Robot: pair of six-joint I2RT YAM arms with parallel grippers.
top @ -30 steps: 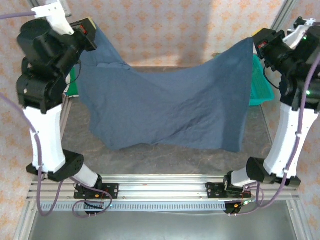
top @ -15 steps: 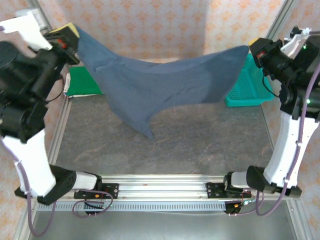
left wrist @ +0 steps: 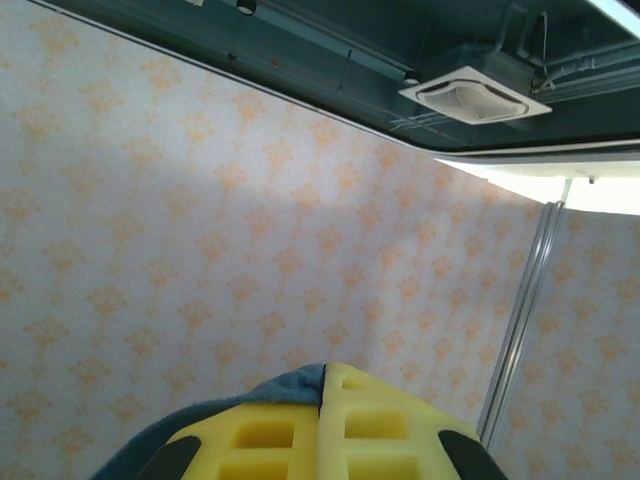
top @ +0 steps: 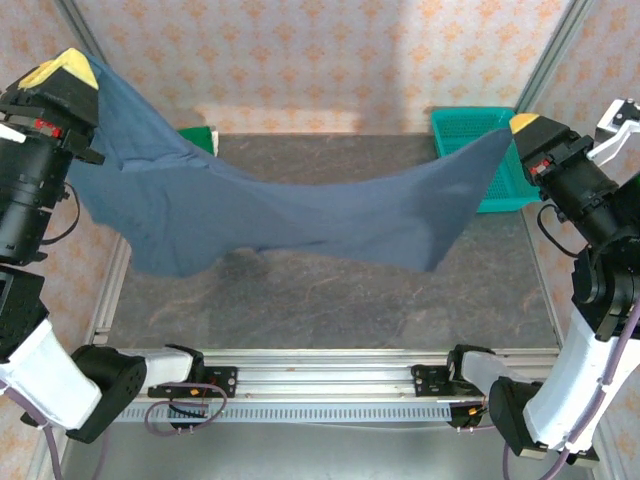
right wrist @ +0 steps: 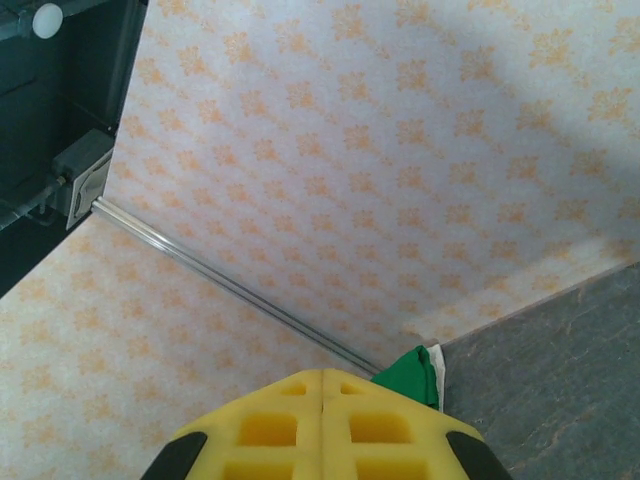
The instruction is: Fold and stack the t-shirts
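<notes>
The robot next needs to move its left gripper outward and down to let go of the hanging shirt's corner in the air above the tabletop, near the green t-shirt.
The slate-blue t-shirt (top: pixel 290 215) hangs stretched in the air between both arms, sagging in the middle above the table. My left gripper (top: pixel 70 68) is raised at the far left, shut on the shirt's left corner; a blue cloth edge (left wrist: pixel 285 390) peeks beside its closed yellow fingers (left wrist: pixel 370 430). At the right, my right gripper (top: pixel 520 128) is shut on the shirt's other corner, its yellow fingers (right wrist: pixel 320 425) pressed together. The green t-shirt (top: pixel 200 135) lies folded at the table's back left, also seen as green cloth (right wrist: pixel 412 375) with a white t-shirt edge (right wrist: pixel 436 368) under it.
A teal mesh basket (top: pixel 478 150) stands at the back right of the grey table (top: pixel 330 300). Patterned walls enclose the back and sides. An aluminium rail (top: pixel 320 370) with the arm bases runs along the near edge.
My left arm has swung outward and risen, pulling the blue shirt from a hanging sheet into a wide, flatter stretch. The green shirt is now mostly hidden by the blue one, and the basket has come into clearer view.
</notes>
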